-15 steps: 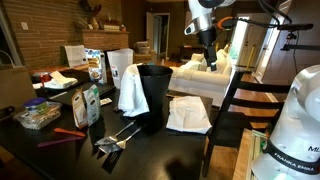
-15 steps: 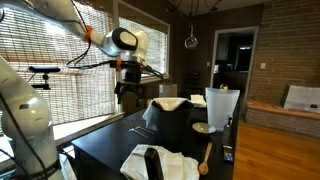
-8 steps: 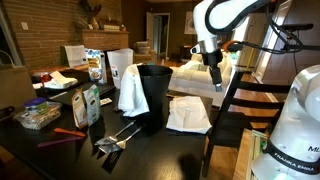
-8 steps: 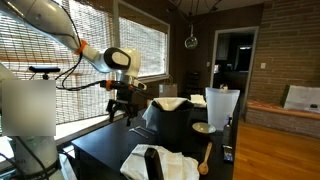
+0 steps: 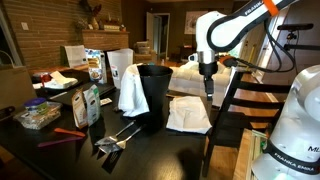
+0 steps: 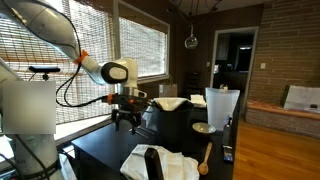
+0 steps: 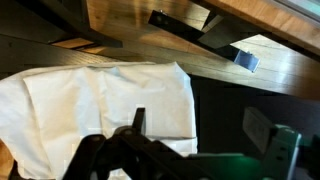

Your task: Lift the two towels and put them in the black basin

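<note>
The gripper moves down with fingers open onto the near edge of the flat white towel next, because that edge runs between the gripper's fingers in the wrist view.
The black basin (image 5: 153,95) stands mid-table and also shows in an exterior view (image 6: 172,124). One white towel (image 5: 131,92) hangs over its rim and down its side; it shows on the rim in an exterior view (image 6: 170,103). The other white towel (image 5: 188,113) lies flat on the dark table beside the basin. In the wrist view it (image 7: 100,105) fills the left half. My gripper (image 5: 208,90) hangs open and empty above this towel's edge, jaws wide apart (image 7: 200,130). It is beside the basin in an exterior view (image 6: 124,120).
A white plastic bin (image 5: 118,65) stands behind the basin. Snack bags (image 5: 88,103), a container (image 5: 37,115) and metal utensils (image 5: 118,137) lie on the table. A chair back (image 5: 232,95) is close to the gripper. A wooden spoon (image 6: 205,158) and a bowl (image 6: 203,128) lie nearby.
My gripper has come down from high above the table to a point still well above the flat towel, staying open. The towels and the basin have not moved.
</note>
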Robot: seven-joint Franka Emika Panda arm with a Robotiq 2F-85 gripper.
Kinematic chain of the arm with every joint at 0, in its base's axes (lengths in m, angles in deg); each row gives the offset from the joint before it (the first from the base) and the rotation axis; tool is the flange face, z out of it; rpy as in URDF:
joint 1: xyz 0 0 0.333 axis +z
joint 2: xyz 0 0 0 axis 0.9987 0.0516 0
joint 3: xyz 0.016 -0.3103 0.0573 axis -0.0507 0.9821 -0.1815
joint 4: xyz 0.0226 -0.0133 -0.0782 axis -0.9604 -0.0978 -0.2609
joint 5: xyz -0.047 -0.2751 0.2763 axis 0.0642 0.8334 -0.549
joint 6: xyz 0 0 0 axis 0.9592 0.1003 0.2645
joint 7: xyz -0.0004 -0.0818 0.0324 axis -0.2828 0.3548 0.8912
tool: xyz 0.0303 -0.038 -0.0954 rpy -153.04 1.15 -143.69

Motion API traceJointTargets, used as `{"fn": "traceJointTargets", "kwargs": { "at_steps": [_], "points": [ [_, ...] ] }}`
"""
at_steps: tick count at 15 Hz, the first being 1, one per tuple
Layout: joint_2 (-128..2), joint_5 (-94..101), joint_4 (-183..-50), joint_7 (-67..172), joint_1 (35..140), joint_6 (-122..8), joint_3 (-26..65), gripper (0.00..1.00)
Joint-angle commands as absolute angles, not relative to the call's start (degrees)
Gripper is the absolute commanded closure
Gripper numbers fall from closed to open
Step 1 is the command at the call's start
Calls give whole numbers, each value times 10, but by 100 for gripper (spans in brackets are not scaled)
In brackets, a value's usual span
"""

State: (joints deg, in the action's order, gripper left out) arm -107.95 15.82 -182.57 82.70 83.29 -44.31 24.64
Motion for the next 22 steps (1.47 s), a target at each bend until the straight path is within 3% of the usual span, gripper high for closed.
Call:
{"fn": "traceJointTargets", "kwargs": {
  "at_steps": [1, 19, 20, 21, 22],
  "points": [
    [-1018, 179, -1825, 802, 826, -504, 240, 0],
    [-722, 319, -1825, 644, 831, -784, 222, 0],
    [-714, 335, -1825, 629, 833, -797, 229, 25],
    [-705, 354, -1825, 613, 836, -810, 236, 26],
    [-701, 372, -1825, 598, 839, -819, 245, 34]
  ]
}}
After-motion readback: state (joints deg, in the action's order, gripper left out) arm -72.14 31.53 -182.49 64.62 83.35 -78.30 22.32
